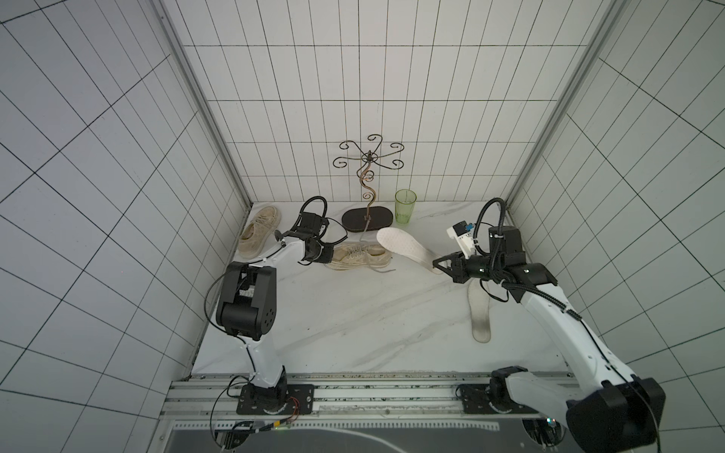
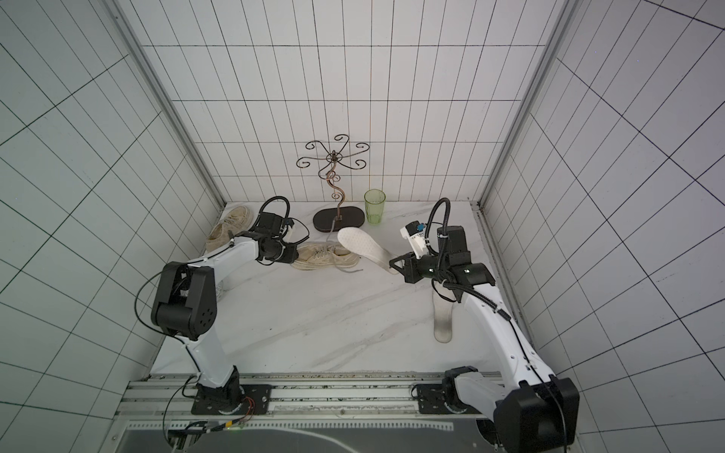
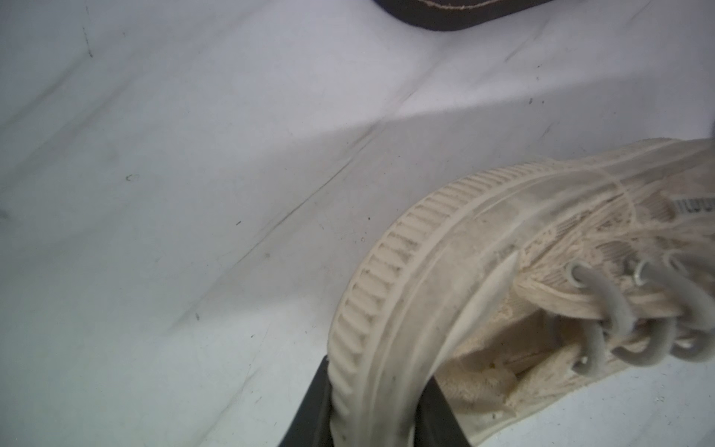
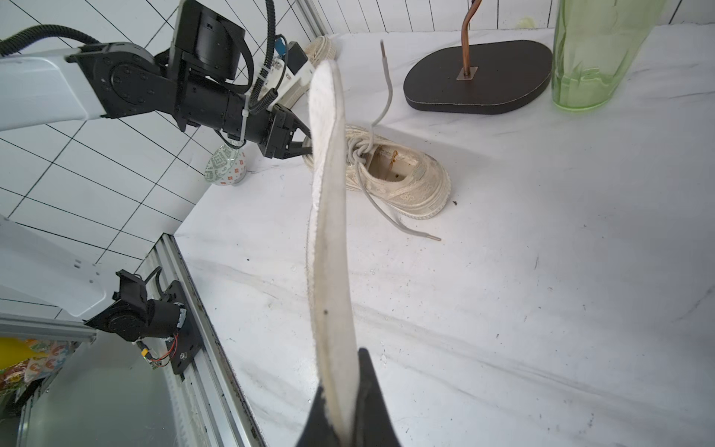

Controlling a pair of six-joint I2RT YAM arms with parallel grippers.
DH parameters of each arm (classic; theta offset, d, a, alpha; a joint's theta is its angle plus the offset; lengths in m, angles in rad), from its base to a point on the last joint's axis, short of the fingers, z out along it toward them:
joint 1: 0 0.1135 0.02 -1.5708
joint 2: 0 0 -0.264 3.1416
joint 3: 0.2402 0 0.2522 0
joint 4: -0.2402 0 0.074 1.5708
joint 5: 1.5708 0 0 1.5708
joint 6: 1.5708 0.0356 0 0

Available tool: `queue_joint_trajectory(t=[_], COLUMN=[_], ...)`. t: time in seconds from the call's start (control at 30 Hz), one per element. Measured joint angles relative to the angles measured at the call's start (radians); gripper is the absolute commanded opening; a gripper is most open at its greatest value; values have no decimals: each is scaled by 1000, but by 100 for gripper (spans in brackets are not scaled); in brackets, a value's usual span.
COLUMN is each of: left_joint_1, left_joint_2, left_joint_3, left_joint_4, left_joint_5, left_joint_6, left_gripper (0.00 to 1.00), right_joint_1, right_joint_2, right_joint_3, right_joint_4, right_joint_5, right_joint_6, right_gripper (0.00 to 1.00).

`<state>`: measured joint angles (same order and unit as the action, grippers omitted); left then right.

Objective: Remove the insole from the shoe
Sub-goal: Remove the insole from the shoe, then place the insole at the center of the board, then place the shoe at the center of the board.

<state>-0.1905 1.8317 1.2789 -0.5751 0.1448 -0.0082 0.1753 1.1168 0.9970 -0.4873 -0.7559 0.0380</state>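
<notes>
My right gripper moves back and down past the flat insole to the tabletop beside it and releases next, since the held insole is outside the shoe.
A beige laced shoe (image 1: 359,255) (image 2: 325,255) lies on the marble table, slightly left of the middle and towards the back. My left gripper (image 1: 333,257) (image 3: 377,387) is shut on its ribbed rubber toe rim, one finger on each side of the rim. A white insole (image 1: 408,247) (image 2: 365,247) (image 4: 329,213) hangs in the air to the right of the shoe, wholly outside it, and slants up towards the back. My right gripper (image 1: 437,264) (image 4: 342,387) is shut on the insole's near end. The shoe's opening (image 4: 390,170) shows a bare inside.
Another insole (image 1: 480,313) lies flat at the right, partly under my right arm. Another beige shoe (image 1: 259,231) rests in the back left corner. A wire stand on a dark oval base (image 1: 367,221) and a green cup (image 1: 405,206) stand at the back. A patterned bowl (image 4: 224,166) sits by the left wall.
</notes>
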Motion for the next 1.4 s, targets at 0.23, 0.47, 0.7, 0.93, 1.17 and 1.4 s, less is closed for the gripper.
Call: queue_joint_trajectory(t=[0.23,0.47,0.7,0.93,1.17,1.4], left_joint_1=[-11,-11,-6,0,5,9], left_joint_2=[-5,-6,-14,-22,-22,-22], left_joint_3=[31,27,1,-7,-10,-10], left_joint_4=[-26,-25,-5,4,10,11], left_joint_5=[-26,-21,-3,18,32,43], left_joint_6=[9,4,-7,-11,-11,-14], left_gripper=[0,0,0,0,0,0], right_joint_1=[-169,-321,-455,-552,-623,-640], right_joint_2=[-62,-196,-315,-294,-155,-9], right_joint_3=[-28,-181,-222,-277,-332,-367], right_joint_4=[-79,-172,-248,-255,-262,-242], right_joint_5=[146,357,526,576,579,588], right_joint_6=[175,386,527,566,559,552], right_gripper=[0,0,0,0,0,15])
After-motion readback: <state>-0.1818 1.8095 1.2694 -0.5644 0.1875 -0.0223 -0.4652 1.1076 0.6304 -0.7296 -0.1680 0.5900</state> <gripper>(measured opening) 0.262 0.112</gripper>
